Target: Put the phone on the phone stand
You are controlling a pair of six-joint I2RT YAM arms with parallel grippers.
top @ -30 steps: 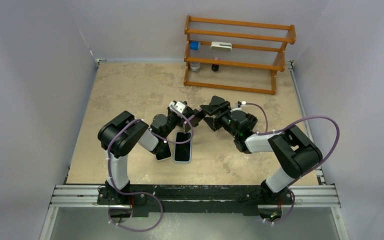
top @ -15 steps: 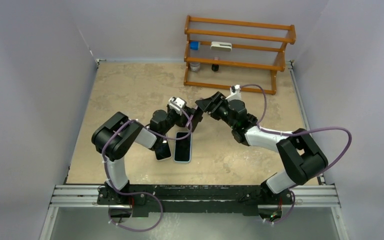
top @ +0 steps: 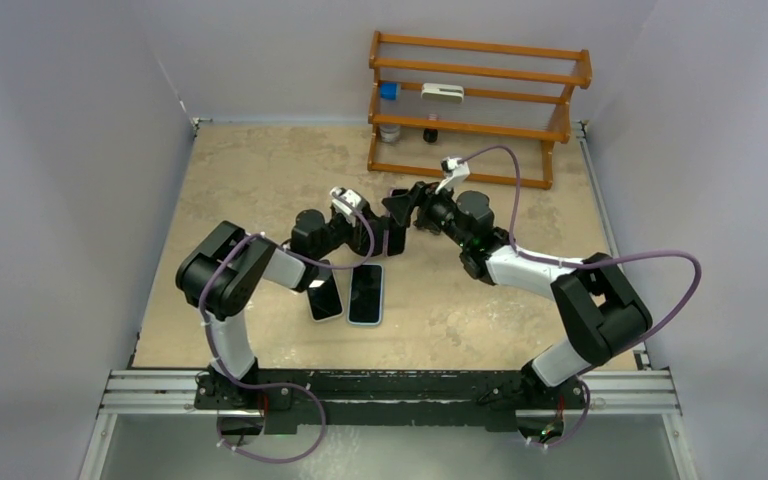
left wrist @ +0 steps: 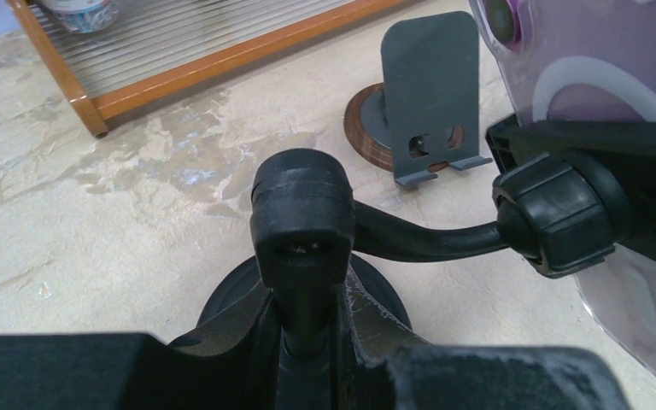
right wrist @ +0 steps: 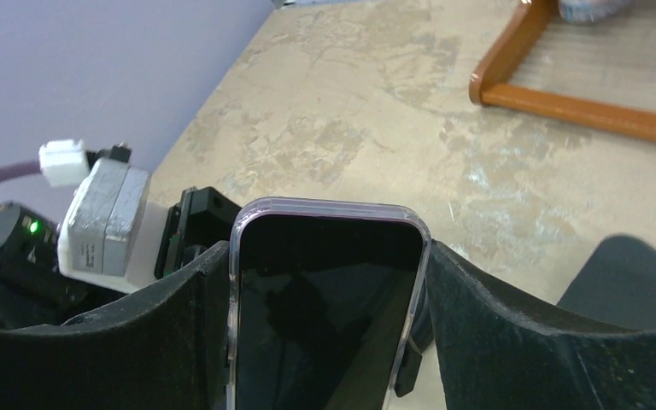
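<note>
I will move the stand outward and to the left in the top view, where bare tabletop lies beside my left gripper, and release its post there.
My right gripper (right wrist: 329, 286) is shut on a phone (right wrist: 325, 299) with a dark screen and a clear purple-tinted case, held upright. In the top view the right gripper (top: 401, 210) is at mid-table, right against my left gripper (top: 365, 232). My left gripper (left wrist: 306, 320) is shut on the post of a black phone stand (left wrist: 303, 213) with a round base. The stand's arm runs right to a ball-joint holder (left wrist: 555, 213), which sits against the back of the phone (left wrist: 615, 85).
A grey plate stand on a round wooden base (left wrist: 427, 111) stands just behind. Two more phones (top: 325, 298) (top: 365, 293) lie flat near the left arm. A wooden rack (top: 475, 100) with small items stands at the back.
My right arm has swung left and further back with the phone, up to the black stand. My left gripper has shifted slightly back and left, still on the stand.
</note>
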